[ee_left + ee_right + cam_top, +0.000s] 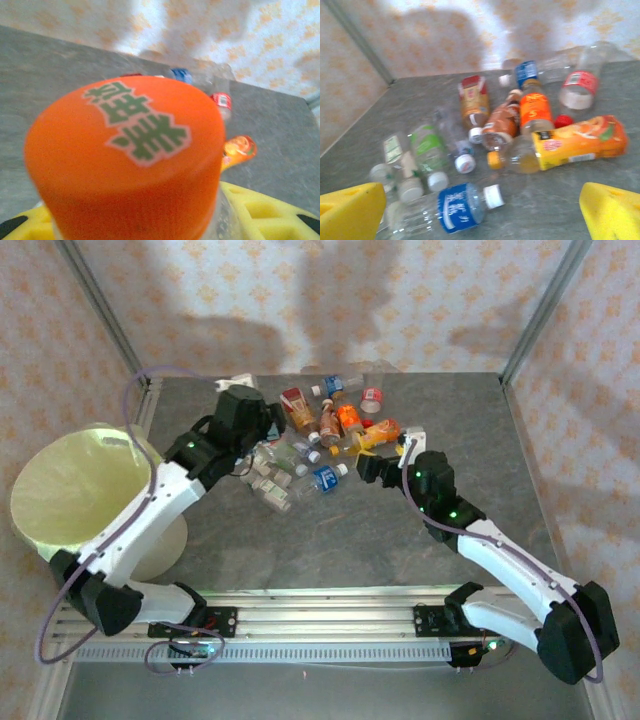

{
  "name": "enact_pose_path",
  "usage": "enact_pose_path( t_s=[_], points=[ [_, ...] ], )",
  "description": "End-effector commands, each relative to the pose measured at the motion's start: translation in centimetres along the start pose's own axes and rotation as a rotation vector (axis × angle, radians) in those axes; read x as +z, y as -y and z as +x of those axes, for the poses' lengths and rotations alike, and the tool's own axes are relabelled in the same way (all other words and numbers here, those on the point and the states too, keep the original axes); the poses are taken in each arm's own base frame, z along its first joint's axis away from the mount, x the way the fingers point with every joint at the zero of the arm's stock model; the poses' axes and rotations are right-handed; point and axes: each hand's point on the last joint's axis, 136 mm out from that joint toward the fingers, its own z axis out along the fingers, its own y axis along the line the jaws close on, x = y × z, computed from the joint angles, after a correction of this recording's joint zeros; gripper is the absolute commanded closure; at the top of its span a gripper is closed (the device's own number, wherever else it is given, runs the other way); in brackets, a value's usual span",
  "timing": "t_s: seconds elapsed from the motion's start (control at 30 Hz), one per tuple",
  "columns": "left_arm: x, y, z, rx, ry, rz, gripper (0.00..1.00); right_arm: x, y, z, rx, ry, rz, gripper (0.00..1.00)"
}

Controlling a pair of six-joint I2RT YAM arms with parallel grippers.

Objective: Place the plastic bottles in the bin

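The bottle in my left gripper needs to swing off the pile next, over the bin's lining at the left side of the table. Then I need to release it.
A pile of plastic bottles [320, 435] lies on the grey table, at the back and in the middle. My left gripper [262, 432] hangs over the pile's left side, shut on a clear bottle whose orange cap [130, 150] with green characters sits between its yellow fingers [267, 210]. My right gripper [365, 466] stands open at the pile's right edge, well above the table. Between and just beyond its yellow fingertips [350, 212] lies a blue-labelled bottle [455, 207]. The bin [25, 525], lined in yellow-green, stands off the table's left edge.
In the right wrist view an orange-and-yellow-labelled bottle [575, 140], a green-labelled one [427, 147] and a red-labelled one [577, 90] lie among others. Patterned walls and metal posts [535, 310] close in the back. The table's front right part is bare.
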Motion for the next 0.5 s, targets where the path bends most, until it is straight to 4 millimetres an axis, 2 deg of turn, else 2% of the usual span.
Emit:
enact_pose_path(
  t_s=[0.0, 0.23, 0.47],
  points=[
    [-3.7, -3.6, -2.3, 0.057, 0.065, -0.137, 0.67, -0.5, 2.7, -1.8, 0.06, 0.103, 0.135, 0.01],
    [-10.4, -7.2, -6.5, 0.111, 0.218, -0.289, 0.67, 0.1, 3.4, -1.2, 0.104, 0.085, 0.152, 0.01],
    [-17.6, -13.1, -10.6, 0.213, 0.336, -0.666, 0.67, 1.1, 3.6, -0.9, 0.116, 0.064, 0.16, 0.01]
  ],
)
